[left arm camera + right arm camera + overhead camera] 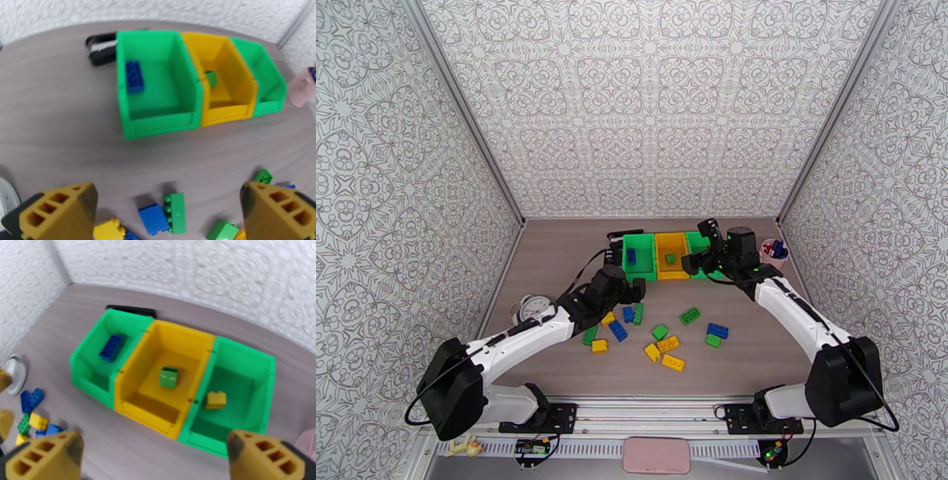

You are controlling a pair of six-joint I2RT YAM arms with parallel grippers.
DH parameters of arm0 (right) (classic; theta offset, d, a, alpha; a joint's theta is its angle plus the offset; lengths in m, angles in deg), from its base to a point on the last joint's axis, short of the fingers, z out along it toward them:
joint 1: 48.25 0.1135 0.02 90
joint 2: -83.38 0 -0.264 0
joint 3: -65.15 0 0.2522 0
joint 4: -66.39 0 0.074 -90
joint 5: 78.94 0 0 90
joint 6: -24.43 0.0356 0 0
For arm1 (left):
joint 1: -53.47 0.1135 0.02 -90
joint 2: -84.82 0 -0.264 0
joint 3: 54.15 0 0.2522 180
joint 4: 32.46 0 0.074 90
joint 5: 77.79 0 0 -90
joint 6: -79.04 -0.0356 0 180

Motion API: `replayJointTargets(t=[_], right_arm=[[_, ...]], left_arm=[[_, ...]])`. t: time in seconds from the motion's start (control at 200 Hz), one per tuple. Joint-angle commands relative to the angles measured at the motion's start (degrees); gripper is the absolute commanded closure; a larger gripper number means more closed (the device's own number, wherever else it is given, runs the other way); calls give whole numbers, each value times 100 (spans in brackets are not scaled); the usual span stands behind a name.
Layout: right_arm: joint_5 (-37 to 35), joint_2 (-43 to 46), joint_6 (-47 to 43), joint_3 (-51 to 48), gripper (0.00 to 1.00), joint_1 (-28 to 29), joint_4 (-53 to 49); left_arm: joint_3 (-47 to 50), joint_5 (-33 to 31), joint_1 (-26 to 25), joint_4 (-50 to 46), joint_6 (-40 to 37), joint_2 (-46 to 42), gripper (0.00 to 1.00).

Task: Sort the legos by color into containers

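Note:
The yellow lego lies unsorted beside blue ones. It comes between the fingers of my left gripper next, as the gripper moves back and down around it.
Three containers stand in a row at the back: a green bin (638, 259) (85, 358) holding a blue lego (111, 346) (134, 77), a yellow bin (671, 254) (185, 338) holding a green lego (169, 376), and a second green bin (260, 370) (264, 75) holding a yellow lego (216, 399). My right gripper (701, 246) (154, 461) hangs open above the right green bin, nothing between its fingers. My left gripper (634, 290) (168, 213) is open over loose legos, a blue one (153, 218) and a green one (176, 213). Several more loose legos (669, 343) lie mid-table.
A pink cup with pens (774, 251) (302, 87) stands right of the bins. A black object (100, 47) (132, 310) lies behind the left green bin. A round white dial (532, 306) sits beside my left arm. Patterned walls close in three sides.

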Motion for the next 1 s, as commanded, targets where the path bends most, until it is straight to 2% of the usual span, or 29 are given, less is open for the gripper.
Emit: replayJointTargets(t=[0.0,0.18,0.405,0.995], right_arm=[[588,244,-673,-108,0,385,-296],[492,247,-1140,-151,0,781,-528],[460,77,-1204,-89,0,832,-539],[374,-132,-1204,-91,0,832,-518]], left_arm=[[-463,-407,81,-1594,1176,269,1],[-593,-3,274,-2224,1657,564,9],[-461,722,610,-2310,1872,876,16],[-390,1214,904,-2261,1978,1694,30]])
